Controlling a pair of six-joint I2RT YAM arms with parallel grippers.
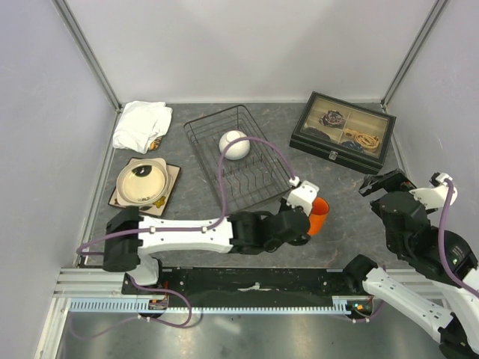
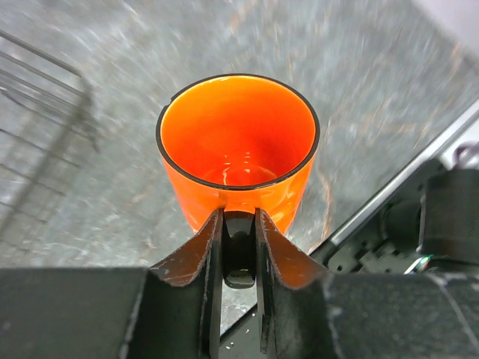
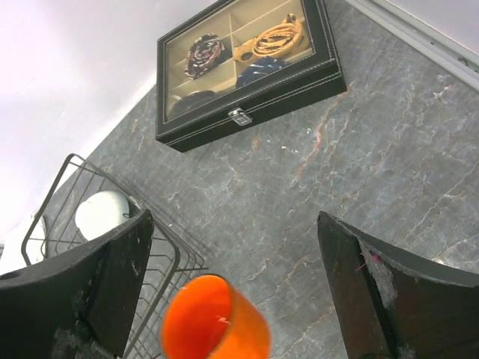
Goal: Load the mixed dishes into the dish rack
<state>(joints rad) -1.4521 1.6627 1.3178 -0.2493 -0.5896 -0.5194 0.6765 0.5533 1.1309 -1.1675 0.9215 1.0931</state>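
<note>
The robot needs to pull its left gripper back and down next to release the orange mug, since bare table by the table's near edge (image 1: 320, 245) lies below and back from the gripper.
My left gripper (image 1: 311, 212) is shut on the black handle (image 2: 239, 250) of the orange mug (image 1: 322, 214), holding it upright just right of the black wire dish rack's (image 1: 239, 161) near right corner. The mug also shows in the left wrist view (image 2: 238, 149) and, blurred, in the right wrist view (image 3: 217, 320). A white bowl (image 1: 234, 144) lies inside the rack. The cream brown-rimmed plate (image 1: 141, 182) rests on the square tan plate (image 1: 171, 178) left of the rack. My right gripper (image 1: 385, 183) is open and empty, right of the mug (image 3: 233, 218).
A black glass-lidded box (image 1: 343, 131) stands at the back right. A white folded cloth (image 1: 142, 123) lies at the back left. The rack's wires (image 2: 45, 97) are close to the mug's left. Grey walls close in the table on three sides.
</note>
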